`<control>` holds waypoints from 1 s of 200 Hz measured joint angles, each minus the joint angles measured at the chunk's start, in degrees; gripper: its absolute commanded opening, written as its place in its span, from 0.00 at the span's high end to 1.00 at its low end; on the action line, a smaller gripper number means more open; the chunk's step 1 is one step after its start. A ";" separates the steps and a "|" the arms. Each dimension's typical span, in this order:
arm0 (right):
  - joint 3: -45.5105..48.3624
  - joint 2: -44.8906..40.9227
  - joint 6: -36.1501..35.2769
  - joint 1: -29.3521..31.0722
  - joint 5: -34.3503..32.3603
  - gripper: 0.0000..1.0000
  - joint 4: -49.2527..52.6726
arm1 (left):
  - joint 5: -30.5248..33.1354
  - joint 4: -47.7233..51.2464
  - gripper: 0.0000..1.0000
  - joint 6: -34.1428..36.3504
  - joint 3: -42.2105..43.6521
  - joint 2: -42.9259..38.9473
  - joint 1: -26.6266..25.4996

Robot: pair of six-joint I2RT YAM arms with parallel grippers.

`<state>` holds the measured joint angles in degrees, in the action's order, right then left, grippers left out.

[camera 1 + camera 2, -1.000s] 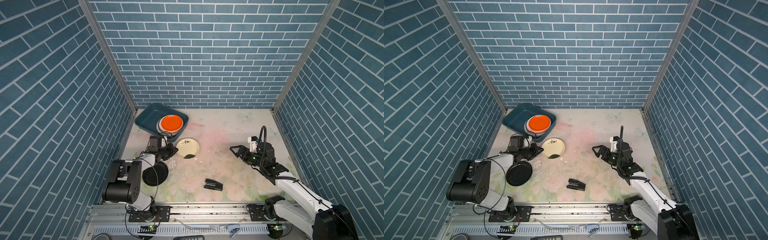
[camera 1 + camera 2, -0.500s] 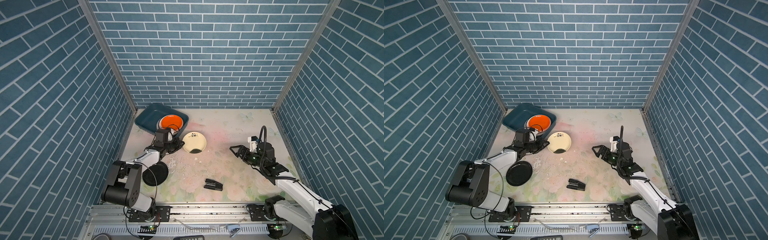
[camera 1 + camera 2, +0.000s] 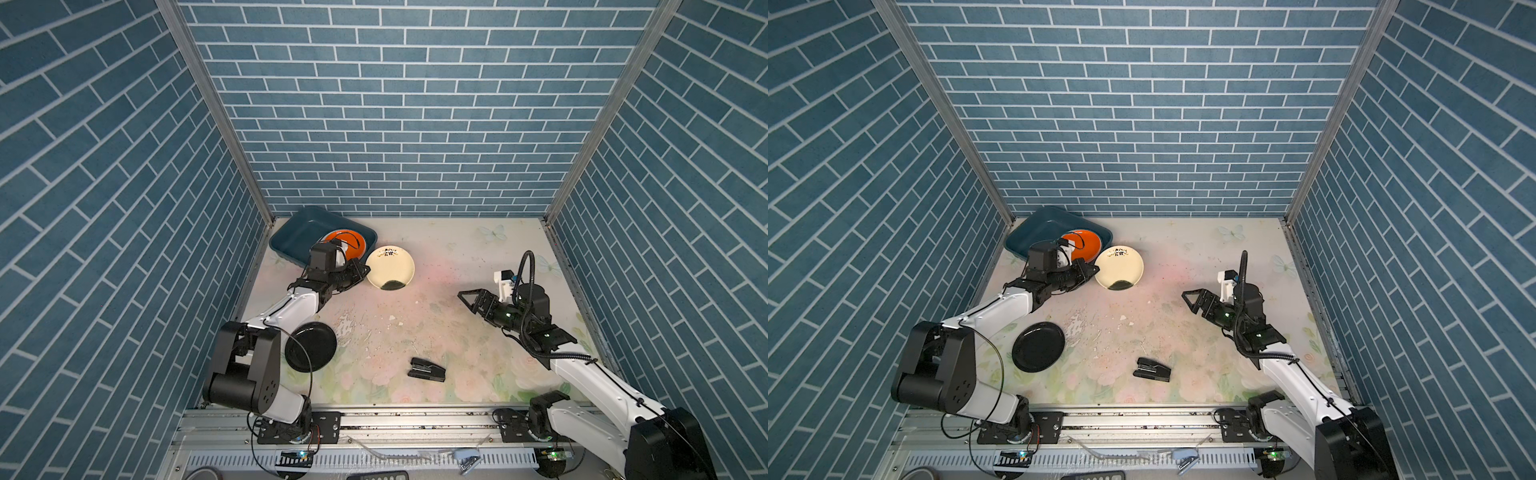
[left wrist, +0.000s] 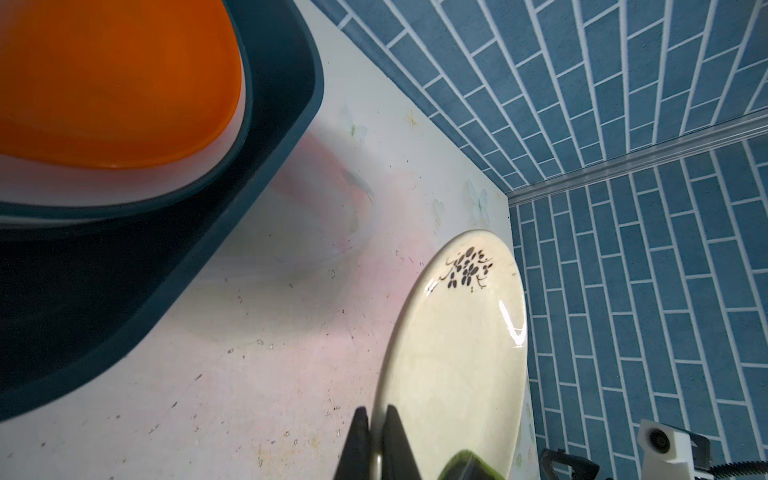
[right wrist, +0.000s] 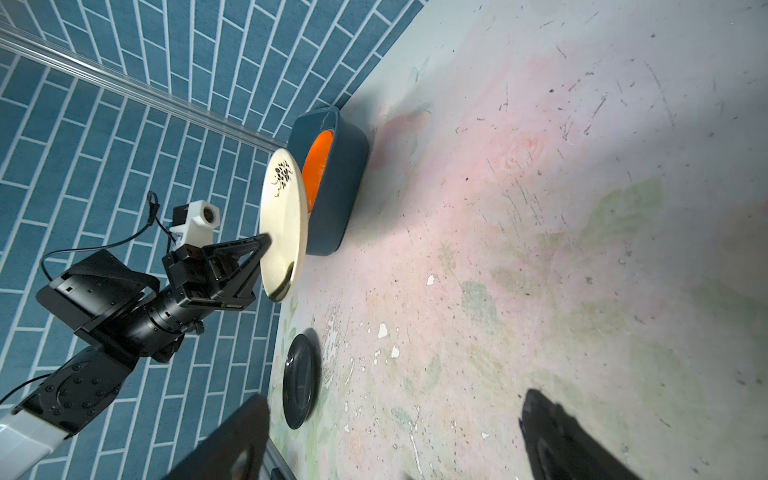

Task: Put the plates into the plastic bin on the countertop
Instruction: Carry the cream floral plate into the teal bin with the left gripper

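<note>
The cream plate still hangs beside the bin [image 3: 291, 237]. Next it goes outward over the bin and down onto the orange plate [image 3: 355, 249], and my left gripper releases its rim.
My left gripper [image 3: 360, 271] [image 4: 376, 411] is shut on the rim of a cream plate [image 3: 390, 272] [image 3: 1119, 268] [image 4: 457, 353] [image 5: 284, 224] with a black flower print. It holds that plate off the countertop [image 3: 415, 324], just right of the plastic bin [image 3: 291, 237] [image 3: 1034, 232] [image 4: 282, 83] [image 5: 340, 199]. An orange plate [image 3: 355, 249] [image 3: 1086, 245] [image 4: 116, 83] lies in the bin on top of white plates. A black plate [image 3: 311, 347] [image 3: 1038, 346] [image 5: 301, 382] lies flat at the front left. My right gripper [image 3: 467, 301] [image 3: 1190, 301] [image 5: 394, 399] hangs open and empty over the right side.
A small black stapler-like object [image 3: 427, 369] [image 3: 1152, 369] lies on the countertop near the front middle. The bin sits in the back left corner against the brick walls. The left arm reaches over the black plate's far side.
The left gripper has carried the cream plate up and toward the back, from the countertop to beside the bin's right corner. The right arm has not moved.
</note>
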<state>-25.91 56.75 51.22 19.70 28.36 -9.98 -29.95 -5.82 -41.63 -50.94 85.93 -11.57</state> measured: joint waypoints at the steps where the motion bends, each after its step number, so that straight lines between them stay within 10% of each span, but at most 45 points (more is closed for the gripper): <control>1: 0.00 0.00 0.00 0.00 0.00 0.06 0.00 | 0.02 0.02 1.00 0.04 -0.13 0.02 0.07; 120: 0.04 -0.04 -0.74 0.00 -0.07 0.06 0.04 | 8.85 0.15 1.00 0.44 -9.31 9.51 15.10; 200: 0.26 -0.81 -1.90 0.00 -0.74 0.06 1.42 | 10.71 2.69 1.00 2.45 -18.93 21.38 16.44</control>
<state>-25.65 55.94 49.32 19.70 27.62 -8.56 -19.25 -3.14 -39.18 -69.87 107.31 4.86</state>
